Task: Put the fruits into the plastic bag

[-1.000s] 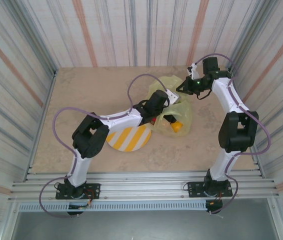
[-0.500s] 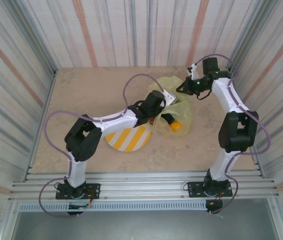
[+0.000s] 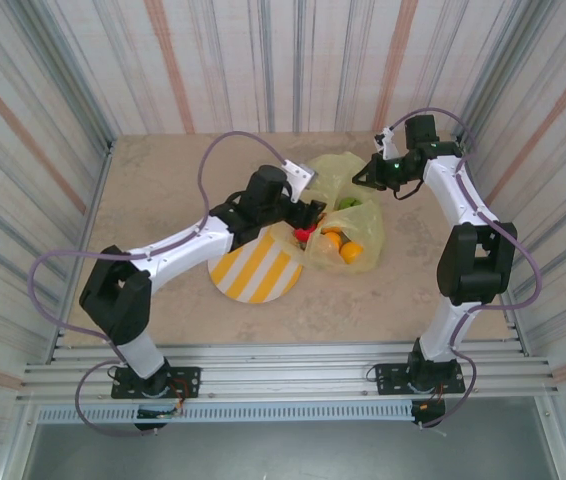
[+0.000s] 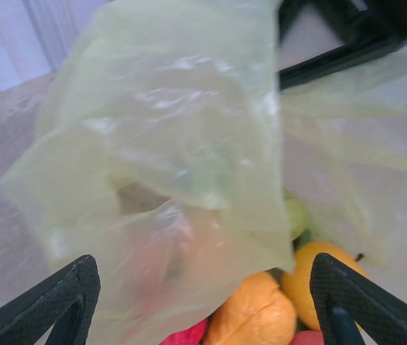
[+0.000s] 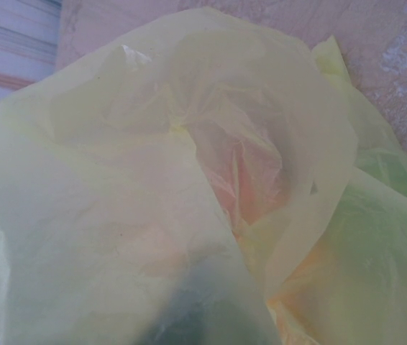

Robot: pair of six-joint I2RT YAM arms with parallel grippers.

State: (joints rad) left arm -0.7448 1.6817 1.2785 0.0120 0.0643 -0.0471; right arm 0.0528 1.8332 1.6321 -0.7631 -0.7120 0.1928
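The right gripper will pull the bag's far rim outward toward the bag's far side and let go of it there, because slack film still droops over the fruits.
The plastic bag lies right of centre, thin and yellow-green, with its mouth facing left. Several fruits sit in that mouth: a red one, an orange, a yellow-orange one and a green one. My left gripper hovers open at the bag's left edge, holding nothing. In the left wrist view its fingers frame the bag, with an orange fruit and a green one under the film. My right gripper is shut on the bag's far rim; bag film covers its fingers.
A round yellow-and-white striped plate lies just left of the bag, under the left forearm. Corrugated walls close in the table on three sides. The right arm's elbow stands at the right.
My left arm has drawn back to the left, out of the bag's mouth, and the fruits inside now show. The right gripper has kept its hold on the rim.
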